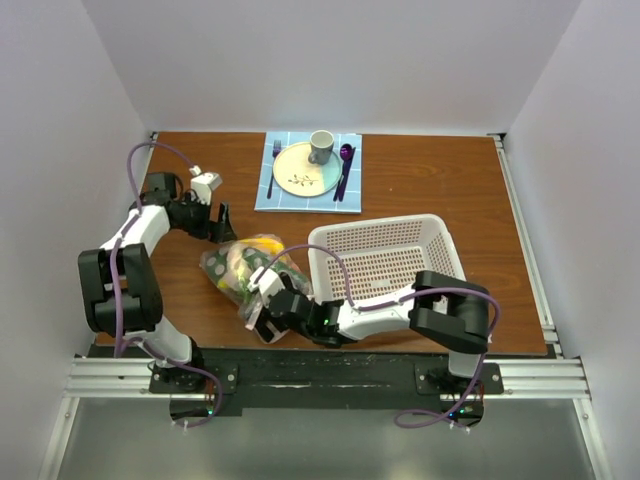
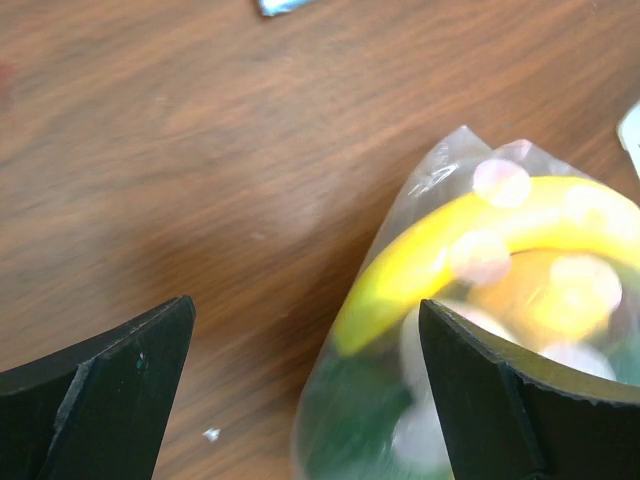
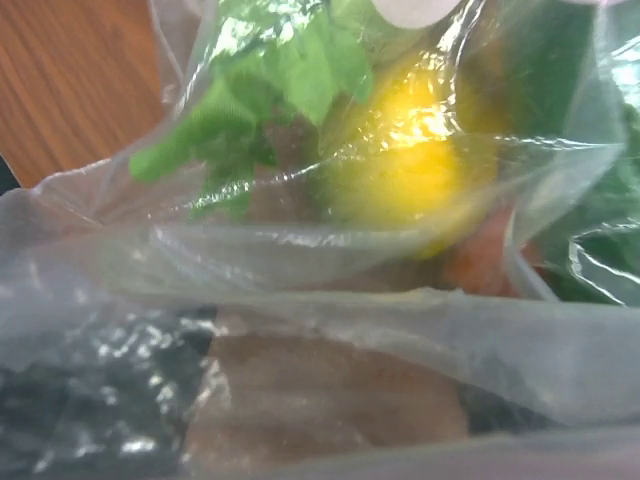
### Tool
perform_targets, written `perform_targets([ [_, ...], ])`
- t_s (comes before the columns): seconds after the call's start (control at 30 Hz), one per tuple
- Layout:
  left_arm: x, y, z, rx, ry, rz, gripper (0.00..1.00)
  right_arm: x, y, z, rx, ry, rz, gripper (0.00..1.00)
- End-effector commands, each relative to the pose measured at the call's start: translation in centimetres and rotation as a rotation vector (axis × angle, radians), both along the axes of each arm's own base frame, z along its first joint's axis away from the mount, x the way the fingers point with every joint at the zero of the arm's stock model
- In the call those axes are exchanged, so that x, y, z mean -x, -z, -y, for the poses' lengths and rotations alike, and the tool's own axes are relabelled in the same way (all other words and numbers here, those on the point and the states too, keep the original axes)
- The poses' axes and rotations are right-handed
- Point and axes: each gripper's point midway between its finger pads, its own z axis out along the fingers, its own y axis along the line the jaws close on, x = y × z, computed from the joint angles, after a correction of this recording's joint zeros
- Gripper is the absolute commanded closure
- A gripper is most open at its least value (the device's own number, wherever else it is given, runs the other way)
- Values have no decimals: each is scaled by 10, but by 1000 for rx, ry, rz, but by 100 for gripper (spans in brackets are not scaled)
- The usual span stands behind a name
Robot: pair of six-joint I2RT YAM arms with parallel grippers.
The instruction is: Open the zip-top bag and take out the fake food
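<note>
My left gripper shifts toward the right in the wrist view and closes next, since the plastic edge by the banana [image 2: 470, 235] sits off-centre that way between its fingers.
The zip-top bag [image 1: 248, 268] lies on the wooden table, left of centre, with the fake food inside. In the left wrist view the bag's clear corner [image 2: 445, 175] holds a yellow banana [image 2: 470, 235] and something green [image 2: 350, 410]. My left gripper [image 1: 218, 225] is open at the bag's far-left end, and that corner lies under and beyond its right-hand finger. My right gripper [image 1: 262, 300] is at the bag's near end. In the right wrist view the bag's plastic [image 3: 330, 250] drapes over the gripper [image 3: 330, 410], whose dark jaws show apart through it. A yellow lemon [image 3: 400, 170] and green leaves [image 3: 270, 90] lie beyond.
A white perforated basket [image 1: 440, 245] stands just right of the bag, partly under the right arm. At the back a blue placemat [image 1: 350, 198] holds a plate [image 1: 300, 178], a cup [image 1: 321, 147], a fork [image 1: 274, 165] and a purple spoon [image 1: 345, 155]. White walls enclose the table.
</note>
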Motion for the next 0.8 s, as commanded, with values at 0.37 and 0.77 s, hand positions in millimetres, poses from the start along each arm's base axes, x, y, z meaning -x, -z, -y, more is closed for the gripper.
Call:
perform_targets([
  [0.37,20,7,23,-48,142,40,5,4,22,8,72,7,-12,1],
  [0.77,29,-2,31,-8,186,21,100,-13,-20,-1,16,83,54,1],
])
